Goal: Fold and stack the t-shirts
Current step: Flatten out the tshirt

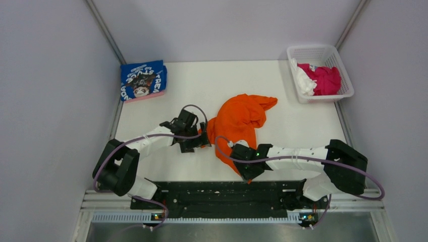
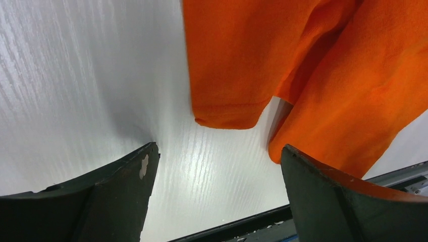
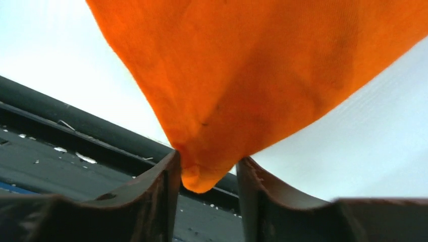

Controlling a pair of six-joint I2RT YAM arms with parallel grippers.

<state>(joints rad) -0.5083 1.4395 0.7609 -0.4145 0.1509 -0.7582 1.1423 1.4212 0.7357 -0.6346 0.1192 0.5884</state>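
Observation:
The t-shirt sleeve's hemmed end point(image 2: 227, 117) lies just ahead of the left gripper's open fingers in the wrist view, so the left gripper lowers onto that short end and closes next.
The orange t-shirt point(image 1: 239, 120) lies crumpled mid-table, with a tail trailing toward the near edge. My right gripper point(image 1: 242, 171) is shut on the tip of that tail point(image 3: 204, 176), just above the black rail. My left gripper point(image 1: 204, 137) is at the shirt's left edge, open wide and empty point(image 2: 218, 148). A sleeve point(image 2: 227, 101) lies just ahead of it, and cloth runs behind its right finger point(image 2: 323, 191). The blue printed t-shirt point(image 1: 144, 80) lies folded at the back left, with a pink edge showing under it.
A white basket point(image 1: 337, 56) at the back right holds a magenta shirt point(image 1: 325, 79) and a white one point(image 1: 303, 80). The black base rail point(image 1: 227, 194) runs along the near edge. Grey walls close in both sides.

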